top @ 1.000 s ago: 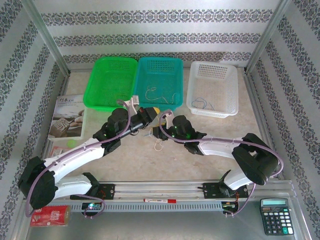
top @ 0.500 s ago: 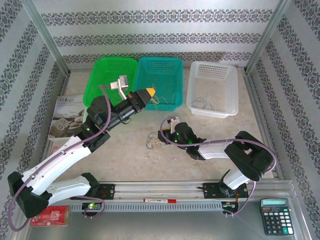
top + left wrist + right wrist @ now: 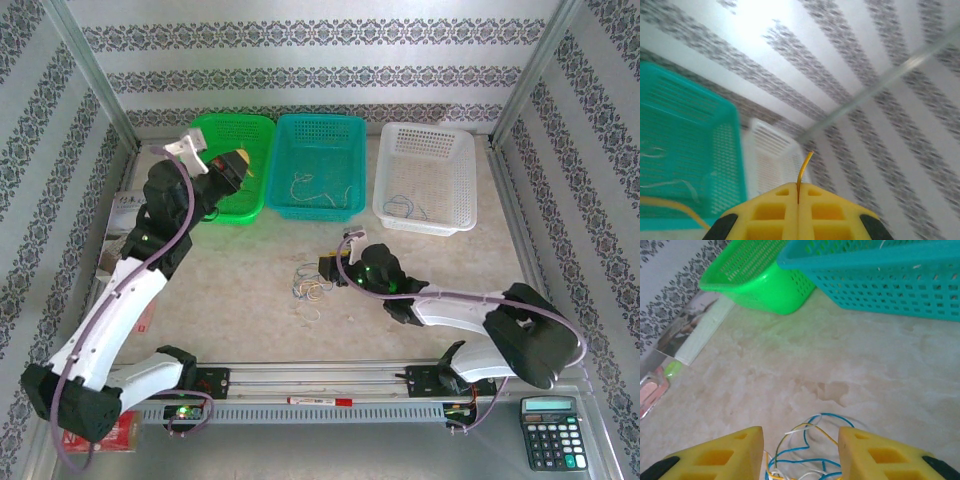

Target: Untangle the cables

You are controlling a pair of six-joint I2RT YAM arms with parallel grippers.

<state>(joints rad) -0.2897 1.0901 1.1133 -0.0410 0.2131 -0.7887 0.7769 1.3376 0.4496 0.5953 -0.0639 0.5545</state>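
Note:
My left gripper is still high up and short of the green basket [image 3: 215, 130]. It will move outward, go lower, tilt its fingers down and let the thin yellow cable go into the basket.
A small tangle of blue, white and yellow cables [image 3: 311, 285] lies on the table in front of the teal basket. My right gripper [image 3: 326, 268] sits low just right of it and is open. In the right wrist view the cables [image 3: 793, 450] lie on the table between its yellow fingers [image 3: 725, 455], untouched. My left gripper [image 3: 238, 162] is raised high, still short of the green basket, shut on a thin yellow cable [image 3: 804, 167] whose tip pokes out past the fingertips of the left gripper [image 3: 798, 187].
The teal basket [image 3: 320, 128] holds whitish cables [image 3: 318, 186]. The white basket [image 3: 428, 145] holds a pale blue cable [image 3: 405, 207]. A booklet [image 3: 122, 215] lies at the left edge. A calculator [image 3: 547, 431] sits at the near right and a pen [image 3: 320, 400] on the front rail.
My left arm lifted the yellow cable away from the tangle and swung left, toward the green basket. My right gripper opened wider, staying by the tangle.

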